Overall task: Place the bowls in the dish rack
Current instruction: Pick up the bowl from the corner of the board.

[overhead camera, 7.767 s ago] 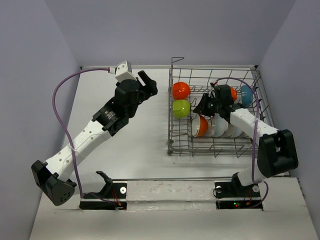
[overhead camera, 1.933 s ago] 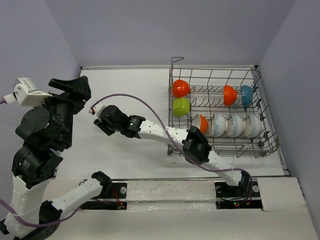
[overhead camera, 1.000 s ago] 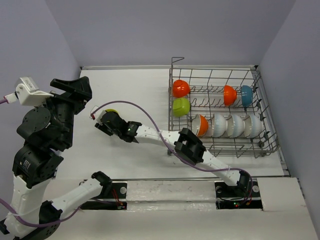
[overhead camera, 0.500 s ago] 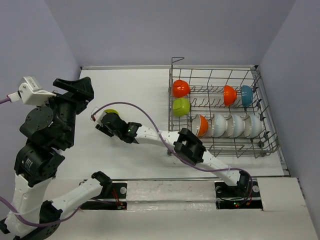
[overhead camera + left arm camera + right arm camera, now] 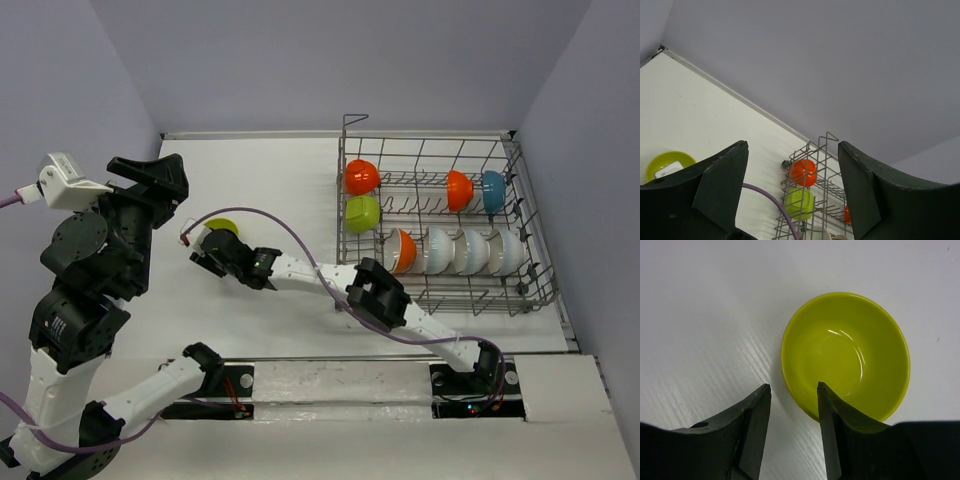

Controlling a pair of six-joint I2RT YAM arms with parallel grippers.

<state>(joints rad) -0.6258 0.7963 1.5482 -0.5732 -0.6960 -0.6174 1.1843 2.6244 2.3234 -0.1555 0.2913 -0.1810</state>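
My right gripper's open fingers are already on both sides of the yellow-green bowl's near rim, so my right gripper next needs to go down a little onto that rim and then close.
A yellow-green bowl [image 5: 222,228] [image 5: 846,354] sits upright on the white table, left of the dish rack [image 5: 341,262]. My right gripper [image 5: 207,249] [image 5: 792,386] reaches across to it, open, jaws straddling the near rim: one finger inside the bowl, the other outside, with table showing in the gap. The rack holds orange-red bowls [image 5: 361,179], a yellow-green one [image 5: 362,215], a blue one [image 5: 493,190] and several white ones [image 5: 441,250] on edge. My left gripper [image 5: 150,175] [image 5: 792,145] is raised at the far left, open and empty.
The right arm's purple cable [image 5: 280,225] arcs over the table between bowl and rack. In the left wrist view the rack's corner handle [image 5: 827,137] stands up near the back wall. Grey walls close in the table on three sides.
Since the oldest frame my right arm left the rack and stretched left to the bowl, and my left arm rose. In the last second the right gripper edged slightly nearer, uncovering more of the bowl.
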